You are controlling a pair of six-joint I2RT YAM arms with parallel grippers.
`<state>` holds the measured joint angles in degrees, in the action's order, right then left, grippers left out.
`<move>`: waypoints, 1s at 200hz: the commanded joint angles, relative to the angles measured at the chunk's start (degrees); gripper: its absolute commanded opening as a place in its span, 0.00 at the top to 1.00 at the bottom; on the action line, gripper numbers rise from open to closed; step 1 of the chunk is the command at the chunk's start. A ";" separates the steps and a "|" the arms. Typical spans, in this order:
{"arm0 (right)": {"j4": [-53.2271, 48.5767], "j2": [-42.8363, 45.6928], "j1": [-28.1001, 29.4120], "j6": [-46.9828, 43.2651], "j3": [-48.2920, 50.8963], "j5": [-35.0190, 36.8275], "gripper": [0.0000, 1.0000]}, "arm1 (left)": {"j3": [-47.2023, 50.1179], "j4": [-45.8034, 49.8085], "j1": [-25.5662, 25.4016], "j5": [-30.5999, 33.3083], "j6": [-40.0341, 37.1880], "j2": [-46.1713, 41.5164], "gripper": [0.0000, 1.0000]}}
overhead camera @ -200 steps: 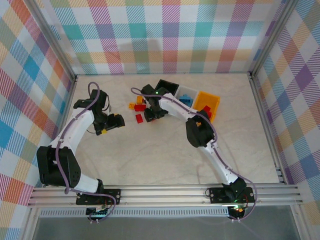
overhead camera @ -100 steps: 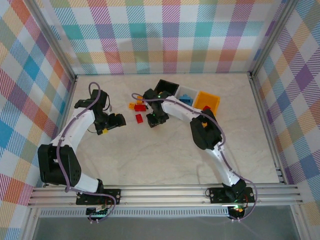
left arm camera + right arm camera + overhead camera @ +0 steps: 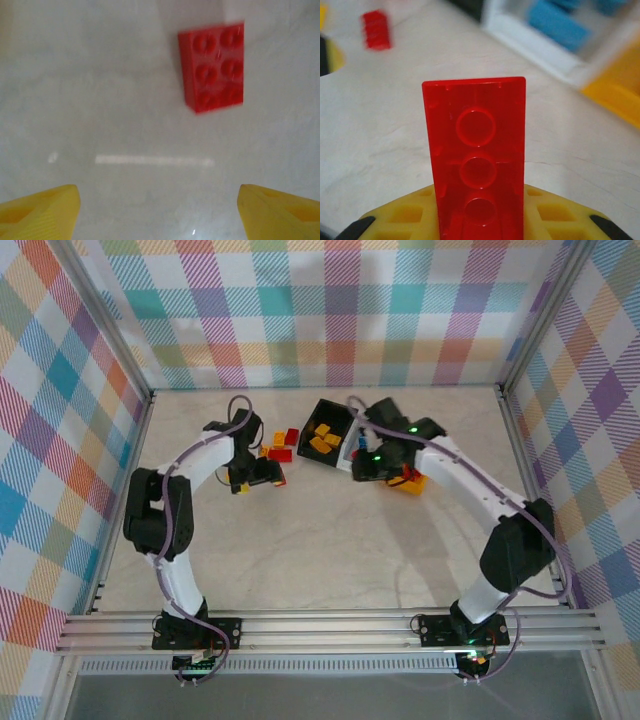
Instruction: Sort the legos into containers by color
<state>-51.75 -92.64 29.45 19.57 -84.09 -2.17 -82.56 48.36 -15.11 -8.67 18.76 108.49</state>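
The orange-yellow bin (image 3: 409, 484) is beside my right gripper, so next I will move the gripper away from the black bin (image 3: 330, 430) and over that orange-yellow bin to let go of the red lego.
A translucent red lego (image 3: 475, 160) stands upright, underside toward the camera, with my right gripper (image 3: 479, 222) shut on it. In the top view this gripper (image 3: 362, 466) hovers by the bins. The white bin (image 3: 520, 37) holds blue legos (image 3: 555, 27), and the orange-yellow bin (image 3: 615, 87) lies to its right. The black bin (image 3: 330, 430) holds several yellow-orange legos. My left gripper (image 3: 265, 475) is open just below the loose pile of red (image 3: 281, 454) and yellow (image 3: 266, 451) legos. Its wrist view shows a red six-stud lego (image 3: 212, 67) ahead on the table, beyond the yellow fingertips (image 3: 45, 212).
The orange-yellow bin (image 3: 412, 485) is partly covered by my right arm. A small red lego (image 3: 376, 30) lies on the marble-look table behind the held one. Checked walls ring the table on three sides, with bare tabletop (image 3: 330, 550) toward the near rail.
My right gripper shut on a red lego at the pile and carried it right toward the bins. My left gripper swung right and up toward the loose legos.
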 commanded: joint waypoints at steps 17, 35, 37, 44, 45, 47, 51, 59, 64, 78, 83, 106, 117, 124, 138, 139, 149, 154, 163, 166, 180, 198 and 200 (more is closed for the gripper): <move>0.75 -0.48 -11.07 2.52 4.71 -1.09 0.73 | -7.90 1.60 -1.49 2.59 0.22 5.76 0.18; 2.11 -2.29 -15.89 2.65 4.69 -3.07 0.74 | -10.20 2.47 -1.84 3.68 0.42 8.11 0.18; 2.23 -2.53 -16.30 2.59 4.67 -3.20 0.74 | -10.41 2.56 -1.85 3.84 0.40 8.38 0.18; 2.64 -3.42 -17.42 2.34 4.24 -3.67 0.74 | -11.03 2.70 -1.94 4.22 0.33 9.16 0.19; 2.67 -3.55 -17.59 2.28 4.18 -3.74 0.74 | -11.12 2.75 -1.98 4.24 0.32 9.31 0.19; 2.81 -3.81 -17.81 2.17 3.95 -3.90 0.74 | -11.24 2.74 -2.01 4.42 0.31 9.49 0.19; 2.93 -4.46 -18.20 1.97 3.60 -4.18 0.74 | -11.52 2.79 -2.02 4.51 0.36 10.02 0.19; 3.10 -5.78 -18.78 1.58 2.72 -4.69 0.73 | -11.94 2.80 -2.11 4.62 0.41 10.88 0.19; 3.10 -6.69 -19.05 1.29 2.10 -4.99 0.73 | -12.22 2.78 -2.20 4.71 0.47 11.47 0.20; 2.64 -9.25 -19.26 0.67 0.04 -5.38 0.70 | -13.09 3.01 -2.59 4.95 0.61 13.05 0.22; 2.49 -10.10 -19.34 0.54 -0.61 -5.45 0.69 | -13.29 3.05 -2.76 4.97 0.78 13.48 0.22; 2.52 -12.57 -19.71 0.72 -2.49 -5.65 0.64 | -13.94 3.23 -3.82 5.40 1.32 15.23 0.24; 2.57 -13.18 -20.03 1.07 -3.20 -5.71 0.54 | -13.86 3.37 -4.20 5.67 1.75 15.69 0.26; 2.48 -13.39 -20.29 1.17 -3.65 -5.97 0.50 | -13.85 3.32 -4.31 5.76 1.93 15.97 0.27; 2.15 -13.38 -20.46 1.08 -4.55 -6.17 0.47 | -13.51 3.32 -4.48 5.86 2.32 16.29 0.30; 2.16 -13.37 -20.48 1.04 -4.61 -6.17 0.47 | -13.51 3.28 -4.48 5.85 2.33 16.31 0.30; 1.70 -13.07 -20.54 0.82 -5.19 -6.09 0.45 | -13.37 3.23 -4.49 5.98 2.33 16.40 0.34; 1.27 -12.82 -20.54 0.67 -5.39 -5.93 0.44 | -13.33 3.28 -4.46 6.06 2.31 16.47 0.37; 0.78 -12.07 -20.65 0.56 -5.58 -5.74 0.42 | -13.40 3.39 -4.49 6.11 2.22 16.49 0.41; 0.69 -11.81 -20.66 0.55 -5.55 -5.69 0.42 | -13.47 3.47 -4.52 6.13 2.22 16.57 0.42; 0.36 -9.68 -20.73 0.77 -4.58 -5.80 0.41 | -13.43 3.67 -4.49 6.22 2.07 16.48 0.47; 0.58 -6.82 -20.75 1.59 -2.18 -7.02 0.40 | -12.94 3.61 -4.48 6.23 1.86 15.97 0.51; 0.77 -6.49 -20.75 1.71 -1.83 -7.24 0.39 | -12.85 3.55 -4.49 6.21 1.88 15.90 0.52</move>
<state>-49.50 -104.90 8.99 20.56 -87.96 -7.11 -95.53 50.28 -19.35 -2.22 20.34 124.09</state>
